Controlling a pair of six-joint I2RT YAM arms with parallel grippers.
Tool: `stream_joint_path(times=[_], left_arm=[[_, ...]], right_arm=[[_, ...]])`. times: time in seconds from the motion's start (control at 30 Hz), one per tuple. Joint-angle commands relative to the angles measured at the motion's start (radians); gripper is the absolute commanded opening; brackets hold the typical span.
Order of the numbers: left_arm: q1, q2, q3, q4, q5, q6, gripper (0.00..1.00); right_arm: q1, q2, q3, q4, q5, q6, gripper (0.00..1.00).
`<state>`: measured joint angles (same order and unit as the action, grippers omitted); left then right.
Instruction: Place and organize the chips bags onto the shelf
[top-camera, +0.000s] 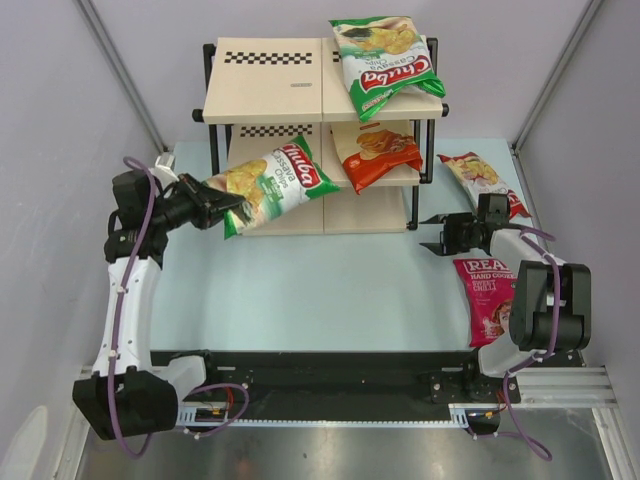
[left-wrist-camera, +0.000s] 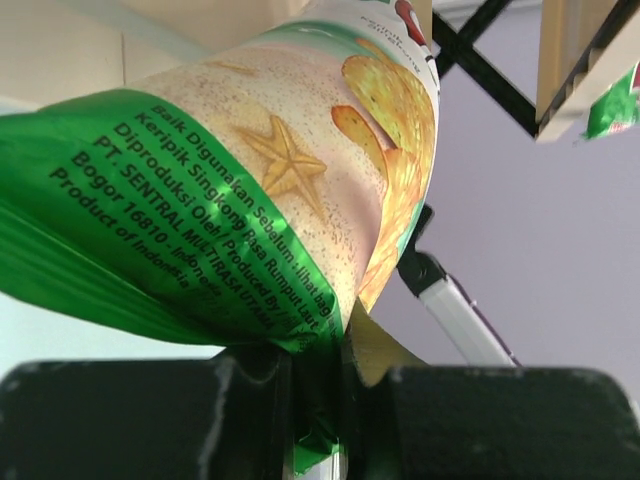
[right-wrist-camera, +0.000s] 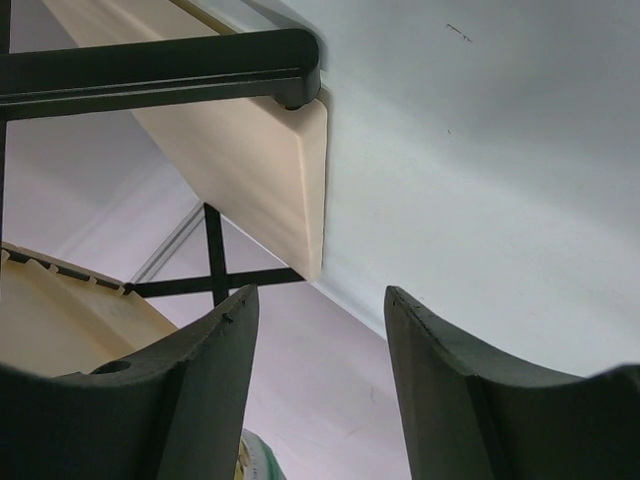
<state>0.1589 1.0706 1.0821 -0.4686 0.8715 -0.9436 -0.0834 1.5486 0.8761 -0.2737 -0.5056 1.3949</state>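
Note:
The Chuba bag goes outward in my left gripper onto the middle board's free part (top-camera: 262, 147) beside the orange bag (top-camera: 375, 152) next. My left gripper then releases the Chuba bag's seam.
The shelf (top-camera: 262, 85) stands at the back of the table. One green-and-white Chuba bag (top-camera: 385, 65) lies on its top board at the right, and the orange bag (top-camera: 375, 152) rests on the middle board. My left gripper (top-camera: 222, 205) is shut on the end seam of a second green Chuba bag (top-camera: 270, 183), held tilted at the left front of the shelf's lower tiers. In the left wrist view that bag (left-wrist-camera: 250, 200) fills the frame, its seam pinched in my left gripper (left-wrist-camera: 330, 400). My right gripper (top-camera: 430, 232) is open and empty by the shelf's right front leg, shown as (right-wrist-camera: 320, 310) in its wrist view.
A red-and-white bag (top-camera: 480, 178) lies on the table to the right of the shelf. A magenta bag (top-camera: 487, 295) lies beside the right arm. A beige shelf board (right-wrist-camera: 250, 160) and black frame tube (right-wrist-camera: 160, 70) sit just ahead of the right fingers.

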Motion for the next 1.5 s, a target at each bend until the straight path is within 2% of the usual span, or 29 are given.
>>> stream_joint_path(times=[0.0,0.13,0.23,0.37,0.5,0.53,0.57,0.63,0.77,0.93,1.07,1.2,1.47], left_arm=[[0.007,0.028,0.065,0.145,-0.090,-0.076,0.00],[-0.013,0.051,0.044,0.273,-0.205,-0.181,0.00],[-0.045,0.078,0.058,0.304,-0.325,-0.228,0.00],[-0.195,0.132,0.114,0.275,-0.514,-0.230,0.00],[-0.301,0.181,0.134,0.289,-0.673,-0.287,0.00],[-0.318,0.180,0.140,0.247,-0.795,-0.299,0.00],[-0.350,0.172,0.141,0.236,-0.857,-0.303,0.00],[-0.372,0.158,0.125,0.231,-1.016,-0.302,0.00],[-0.372,0.131,0.078,0.258,-1.147,-0.363,0.00],[-0.378,0.181,0.088,0.269,-1.184,-0.461,0.00],[-0.416,0.273,0.153,0.271,-1.207,-0.501,0.00],[-0.466,0.374,0.263,0.184,-1.240,-0.609,0.02],[-0.581,0.450,0.409,0.001,-1.261,-0.641,0.06]], right_arm=[[0.001,0.016,0.029,0.004,-0.010,-0.008,0.59],[0.001,0.034,0.031,0.004,-0.010,-0.017,0.58],[-0.001,0.068,0.031,0.047,-0.019,0.003,0.58],[0.002,0.099,0.034,0.088,-0.043,0.032,0.57],[0.004,0.111,0.087,0.015,-0.039,-0.011,0.57],[0.004,0.111,0.096,0.005,-0.034,-0.031,0.58],[0.004,0.110,0.110,-0.004,-0.027,-0.033,0.58],[-0.001,0.104,0.119,-0.009,-0.025,-0.034,0.58],[-0.003,0.088,0.127,-0.024,-0.024,-0.045,0.58],[-0.003,0.079,0.129,-0.070,-0.025,-0.069,0.59],[-0.003,0.073,0.129,-0.070,-0.033,-0.073,0.59],[-0.015,0.059,0.129,-0.068,-0.044,-0.071,0.59],[-0.041,0.053,0.127,-0.098,-0.034,-0.088,0.59]])
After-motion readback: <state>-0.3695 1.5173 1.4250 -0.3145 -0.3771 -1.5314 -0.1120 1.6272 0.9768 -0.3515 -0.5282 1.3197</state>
